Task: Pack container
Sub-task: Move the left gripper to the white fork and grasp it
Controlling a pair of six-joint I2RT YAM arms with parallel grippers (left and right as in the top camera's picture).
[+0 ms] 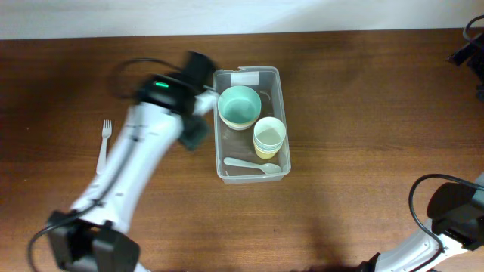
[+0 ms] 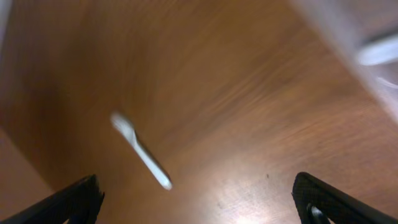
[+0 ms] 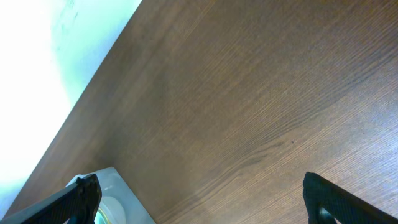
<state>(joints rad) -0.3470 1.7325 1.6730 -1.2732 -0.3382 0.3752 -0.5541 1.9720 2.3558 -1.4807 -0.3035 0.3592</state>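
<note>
The white fork lies unpacked, so the robot's left gripper will swing away from the container, turn along the fork and go down onto the handle.
The clear container stands in the middle of the table with a mint bowl, stacked pale yellow cups and a white spoon inside. My left gripper hovers just left of the container's left wall, blurred by motion. In the left wrist view my left gripper is open over bare wood, nothing between its fingers. A blurred white utensil lies ahead, and the container edge shows at the top right. My right gripper is open and empty, with the container corner beyond its left finger.
A white fork lies on the wooden table, left of my left arm. The right arm's base sits at the bottom right corner. A dark object is at the table's far right edge.
</note>
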